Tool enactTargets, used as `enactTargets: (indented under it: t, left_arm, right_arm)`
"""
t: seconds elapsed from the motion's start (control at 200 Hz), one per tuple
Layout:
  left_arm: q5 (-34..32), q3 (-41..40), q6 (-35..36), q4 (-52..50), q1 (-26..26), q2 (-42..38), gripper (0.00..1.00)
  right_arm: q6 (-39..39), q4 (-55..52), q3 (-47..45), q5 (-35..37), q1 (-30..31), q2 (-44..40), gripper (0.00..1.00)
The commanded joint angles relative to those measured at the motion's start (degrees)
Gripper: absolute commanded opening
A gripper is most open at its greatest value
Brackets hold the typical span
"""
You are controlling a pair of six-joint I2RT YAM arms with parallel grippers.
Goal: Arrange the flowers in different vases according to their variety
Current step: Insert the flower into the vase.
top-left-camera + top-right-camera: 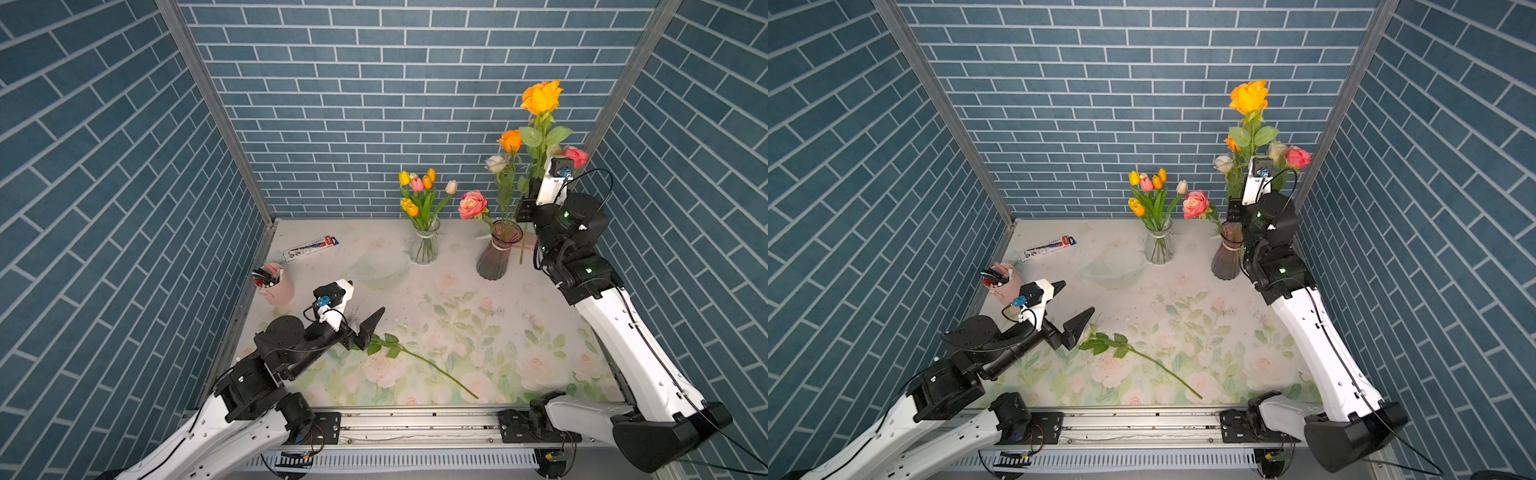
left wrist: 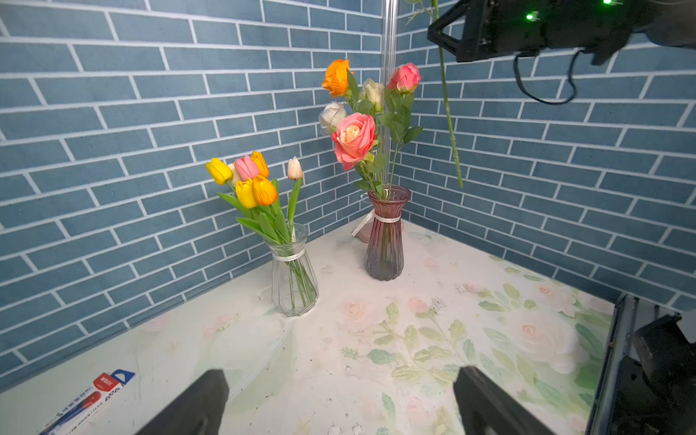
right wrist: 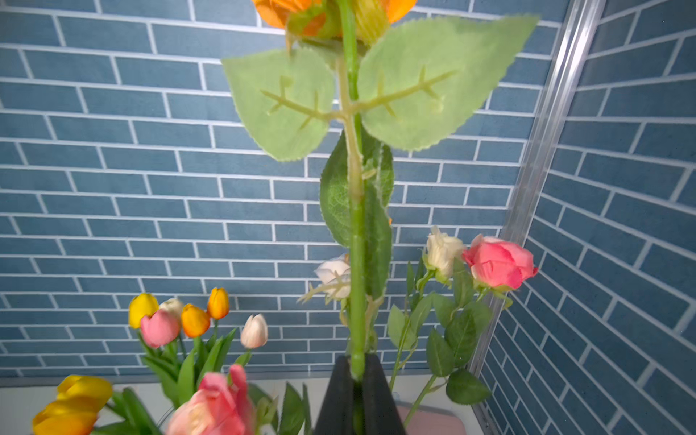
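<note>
I will move my right gripper outward and down to the purple vase's opening (image 1: 506, 232) next and let go of the orange rose's stem in it, because the stem still hangs outside.
My right gripper (image 1: 524, 209) (image 3: 357, 361) is shut on the green stem of an orange rose (image 1: 541, 96), which it holds upright. The stem's lower end hangs just right of the purple vase (image 1: 496, 255) (image 2: 385, 241), and this vase holds pink, orange and white roses (image 2: 354, 137). Several tulips (image 1: 417, 187) stand in the clear vase (image 1: 424, 249) (image 2: 293, 278). A long-stemmed cream rose (image 1: 1154, 361) lies on the cloth at the front left. My left gripper (image 1: 1077, 297) (image 2: 341, 376) hovers open over its head end and holds nothing.
A pink pen cup (image 1: 276, 284) stands at the left edge, with a flat pen box (image 1: 311, 248) behind it. A clear shallow dish (image 1: 376, 266) lies left of the clear vase. Brick-patterned walls close in three sides, and a metal rail (image 1: 415, 424) runs along the front.
</note>
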Motion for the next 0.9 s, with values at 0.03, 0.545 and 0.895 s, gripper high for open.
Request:
enactTargets:
  t: [0.03, 0.545, 0.895]
  left_arm:
    - [0.9, -2.3, 4.9, 2.9, -0.1, -1.6, 1.00]
    - [-2.6, -7.5, 5.8, 6.1, -0.1, -6.2, 1.00]
    - [-2.2, -8.1, 5.9, 5.7, -0.1, -6.4, 1.00]
  right_arm:
    - [0.8, 7.1, 1.8, -8.8, -4.6, 5.0, 0.00]
    - [0.8, 24.0, 4.7, -14.3, -9.3, 18.3, 0.00]
    - [1.1, 32.3, -10.3, -14.0, -9.4, 19.6, 0.00]
